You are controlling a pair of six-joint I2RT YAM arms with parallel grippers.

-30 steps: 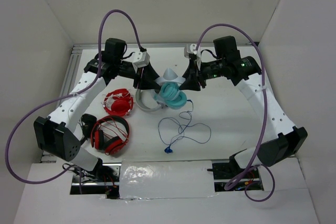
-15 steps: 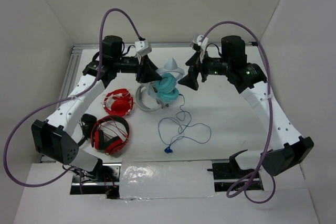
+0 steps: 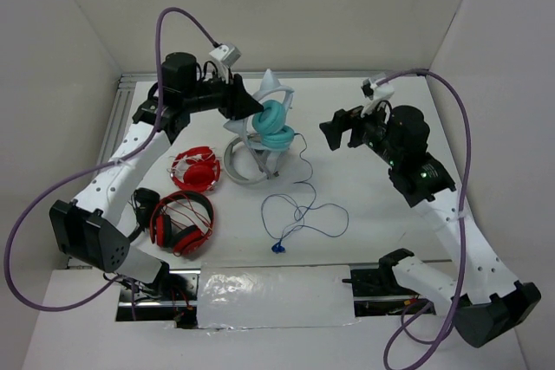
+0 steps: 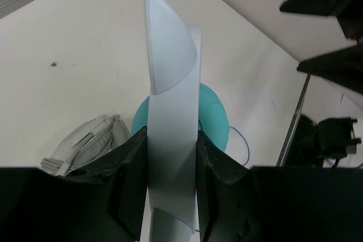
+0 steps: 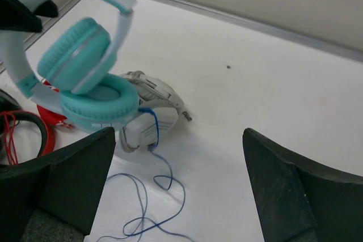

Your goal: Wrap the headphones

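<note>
The right gripper lowers its open fingers to the left in the top view around the cable [image 3: 303, 212] next, between the ear cups and the cable's loops, since it lies that way.
The teal headphones [image 3: 274, 125] hang above the table at the back centre, lifted by their pale headband [image 3: 273, 88]. My left gripper [image 3: 253, 111] is shut on that headband [image 4: 170, 111], a teal ear cup [image 4: 212, 118] showing below the fingers. The thin blue cable [image 3: 303, 212] trails down from the cups, lies in loose loops on the table and ends in a blue plug [image 3: 277, 247]. My right gripper [image 3: 334, 130] stands open to the right of the headphones [image 5: 85, 77], apart from them, with nothing between its fingers [image 5: 178, 140].
Grey-white headphones [image 3: 243, 166] lie on the table just beneath the lifted pair. Two red headphones [image 3: 195, 169] [image 3: 182, 221] lie at the left. White walls enclose the table on three sides. A plastic-covered strip [image 3: 269, 292] runs along the near edge.
My right gripper opened, let go of the headphones and drew back to the right. My left gripper raised the headphones by the headband, toward the back.
</note>
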